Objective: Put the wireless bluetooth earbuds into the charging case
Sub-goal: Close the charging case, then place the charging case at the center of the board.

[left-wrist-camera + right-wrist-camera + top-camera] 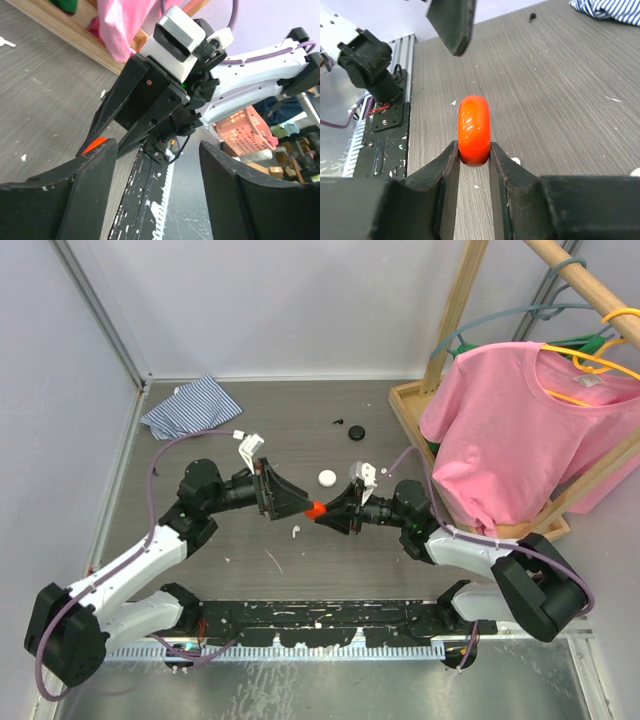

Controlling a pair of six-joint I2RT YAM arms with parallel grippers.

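My right gripper holds the red case (317, 508), which hangs free of my left gripper. It needs to tilt next and bring the case down onto the empty table toward the wooden rack.
My right gripper (472, 146) is shut on a glossy red round case (474, 129), held on edge above the table, lid closed. In the top view the red case (317, 508) hangs between my right gripper (326, 510) and my left gripper (298, 504). My left gripper (157, 150) is open and empty, its fingers close to the case (95, 145) without holding it. A white earbud (296, 532) lies on the table just below them. A white round case (327, 478), a black round case (356, 433) and a tiny black earbud (340, 422) lie further back.
A striped cloth (195, 405) lies at the back left. A wooden rack (410, 420) with a pink T-shirt (520, 430) on a hanger stands at the right. A black rail (320, 625) runs along the near edge.
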